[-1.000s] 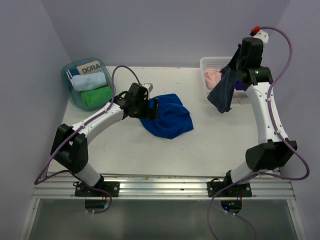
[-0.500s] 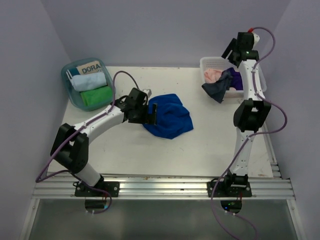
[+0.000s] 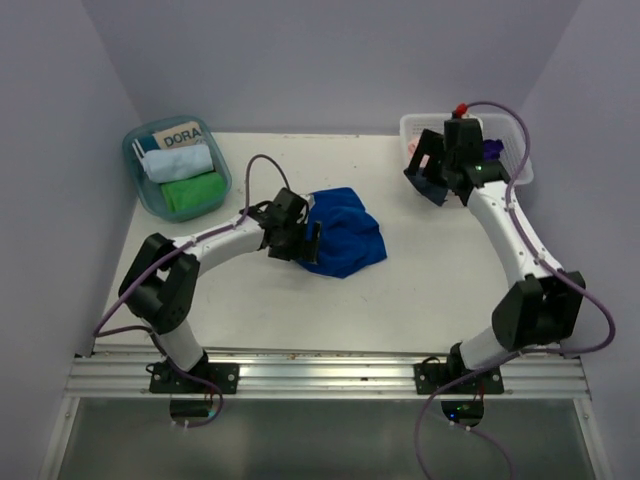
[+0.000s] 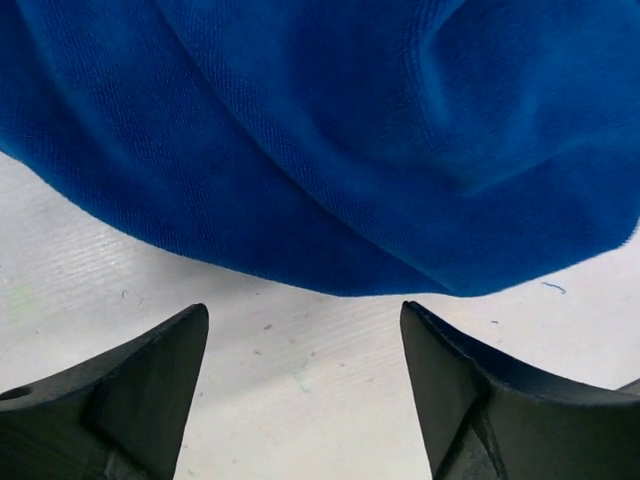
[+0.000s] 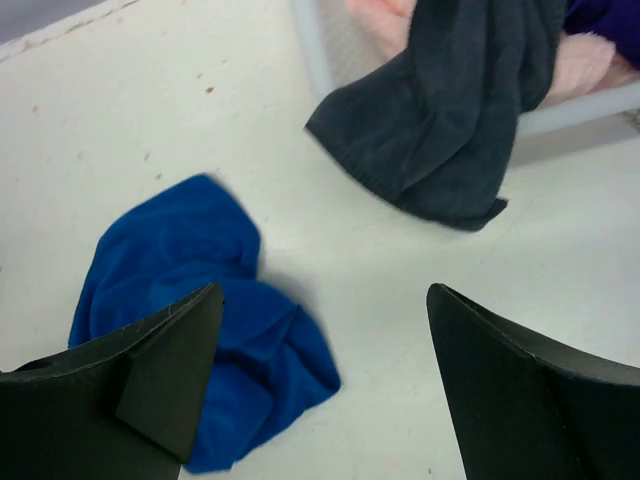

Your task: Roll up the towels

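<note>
The robot should next bring its right gripper down and back to the blue towel's free corner [image 3: 380, 253] [image 5: 328, 381], because its left gripper stands opposite.
A crumpled royal blue towel [image 3: 345, 238] [image 4: 330, 140] [image 5: 200, 300] lies mid-table. My left gripper [image 3: 306, 240] [image 4: 303, 310] stands open at the towel's left edge, low over the table. Bare tabletop shows between its fingers, which are just short of the cloth. A dark grey towel [image 3: 432, 190] [image 5: 440, 130] hangs over the front rim of the white basket [image 3: 415, 125] [image 5: 310, 50]. Pink [image 5: 580, 60] and purple [image 5: 610, 15] towels lie inside the basket. My right gripper [image 3: 432, 165] [image 5: 322, 290] hovers open and empty just in front of the basket.
A teal bin [image 3: 135, 185] at the back left holds a rolled light blue towel [image 3: 178, 162], a rolled green towel [image 3: 192, 190] and a card marked DORA. Walls close in the table at the back and on both sides.
The right gripper opened and let go of the dark grey towel, which now drapes over the basket rim. That arm swung down and left. The left gripper came down towards the blue towel's edge.
</note>
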Controlling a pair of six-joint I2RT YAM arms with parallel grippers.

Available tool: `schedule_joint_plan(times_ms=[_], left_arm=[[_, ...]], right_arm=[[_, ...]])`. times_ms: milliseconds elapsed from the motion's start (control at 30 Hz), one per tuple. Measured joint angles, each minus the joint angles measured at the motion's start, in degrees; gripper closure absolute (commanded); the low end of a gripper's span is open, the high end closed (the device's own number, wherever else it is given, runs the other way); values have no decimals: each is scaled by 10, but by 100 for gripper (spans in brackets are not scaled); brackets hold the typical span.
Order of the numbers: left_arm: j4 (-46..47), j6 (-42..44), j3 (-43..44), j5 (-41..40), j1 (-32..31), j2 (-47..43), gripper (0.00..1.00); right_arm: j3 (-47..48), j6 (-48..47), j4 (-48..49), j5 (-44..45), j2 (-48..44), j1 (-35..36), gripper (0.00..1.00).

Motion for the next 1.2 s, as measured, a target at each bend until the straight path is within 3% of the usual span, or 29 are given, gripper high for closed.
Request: schedule_joint_plan(times_ms=[200,333,367,500,533,633,667,733,833,933,1033,1100,1133,1200], left_arm=[[16,-5,-6,9,-2,37,47],[26,-5,-6,9,-3,38,66],[29,-4,-6,9,-3,39,75],[37,-3,-2,8,-3,45,85],[37,-3,2,8,-3,49,85],[38,-5,7,2,-3,54,70],[37,-6,7,-2,-3,54,48],[36,-11,7,-16,-3,54,20],[30,-27,7,-40,-2,54,7],[28,-32,7,-56,2,55,10],[29,-33,8,-63,9,58,21],[30,-33,14,-66,13,69,32],[31,-32,17,-67,14,76,36],[30,-31,25,-69,16,84,53]], right_arm=[[-126,2,24,-17,-124,63,26],[-202,11,21,-35,-135,86,22],[-220,13,20,-39,-134,97,21],[-270,23,18,-57,-127,152,18],[-275,26,19,-61,-120,165,18],[-280,33,29,-70,-89,184,19],[-281,36,33,-72,-76,185,20],[-285,40,44,-73,-51,186,22],[-289,44,56,-73,-16,186,29],[-291,48,68,-74,11,186,37],[-294,52,83,-74,23,186,52],[-295,56,92,-74,29,186,64],[-295,57,96,-73,33,186,79],[-295,60,101,-73,39,187,94]])
